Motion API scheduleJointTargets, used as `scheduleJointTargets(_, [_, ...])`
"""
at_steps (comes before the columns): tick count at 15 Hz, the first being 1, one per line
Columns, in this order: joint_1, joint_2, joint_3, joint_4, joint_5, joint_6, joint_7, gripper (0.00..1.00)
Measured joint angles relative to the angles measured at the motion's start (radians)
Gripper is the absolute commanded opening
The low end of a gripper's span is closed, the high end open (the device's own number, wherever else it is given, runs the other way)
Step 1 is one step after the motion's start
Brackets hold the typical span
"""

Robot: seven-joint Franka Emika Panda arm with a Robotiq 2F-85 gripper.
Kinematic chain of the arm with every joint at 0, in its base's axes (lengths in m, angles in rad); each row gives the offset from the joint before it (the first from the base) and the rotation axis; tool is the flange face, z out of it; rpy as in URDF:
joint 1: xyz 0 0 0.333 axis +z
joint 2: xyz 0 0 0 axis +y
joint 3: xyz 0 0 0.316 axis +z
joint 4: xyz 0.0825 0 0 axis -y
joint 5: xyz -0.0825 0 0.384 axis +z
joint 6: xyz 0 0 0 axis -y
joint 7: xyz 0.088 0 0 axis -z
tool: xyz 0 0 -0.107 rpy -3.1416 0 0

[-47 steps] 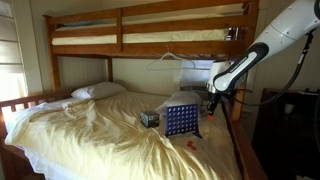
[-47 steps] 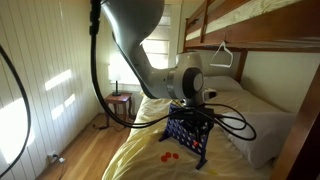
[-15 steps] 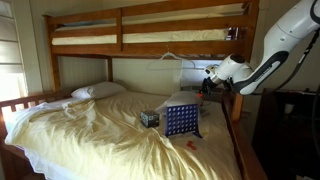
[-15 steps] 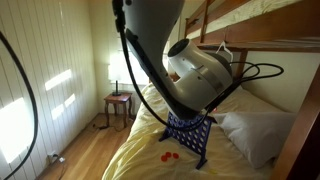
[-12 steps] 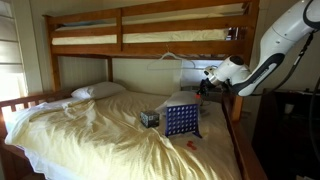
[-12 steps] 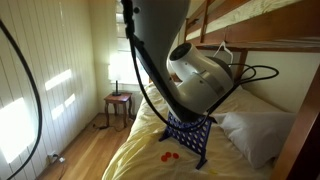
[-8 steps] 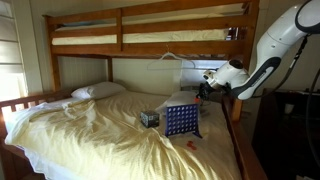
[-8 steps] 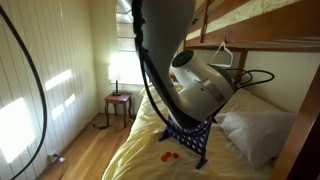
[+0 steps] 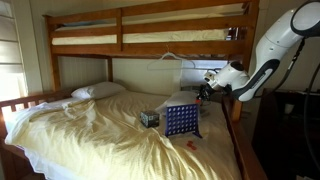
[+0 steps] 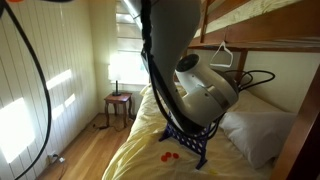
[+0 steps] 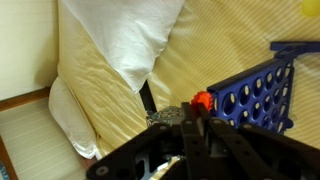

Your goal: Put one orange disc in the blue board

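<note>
Next, my gripper lowers the orange disc slightly onto the end of the blue board's top edge (image 9: 196, 106) (image 11: 212, 97) and releases it, since that end lies just below my gripper.
My gripper (image 11: 199, 112) is shut on one orange disc (image 11: 201, 100), whose toothed edge shows between the fingertips. In the wrist view the blue board (image 11: 262, 92) stands just right of the disc, its top edge close by. In an exterior view the gripper (image 9: 204, 91) hangs above and slightly right of the upright blue board (image 9: 180, 121). More orange discs lie on the sheet beside the board in both exterior views (image 9: 187, 144) (image 10: 168, 155). The arm hides part of the board (image 10: 192, 143) in one of them.
A small dark patterned box (image 9: 149, 118) sits left of the board, also in the wrist view (image 11: 167, 116). A white pillow (image 11: 122, 40) lies on the yellow sheet. The bunk bed's wooden frame (image 9: 150, 47) runs overhead. A side table (image 10: 119, 100) stands by the wall.
The gripper has gone up and a little toward the board, still holding the disc. The board and loose discs have not moved.
</note>
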Motion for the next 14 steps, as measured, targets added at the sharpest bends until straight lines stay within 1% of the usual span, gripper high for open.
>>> scheduleJointTargets(14, [-0.005, 0.048, 0.021, 0.030, 0.000, 0.016, -0.010, 0.02])
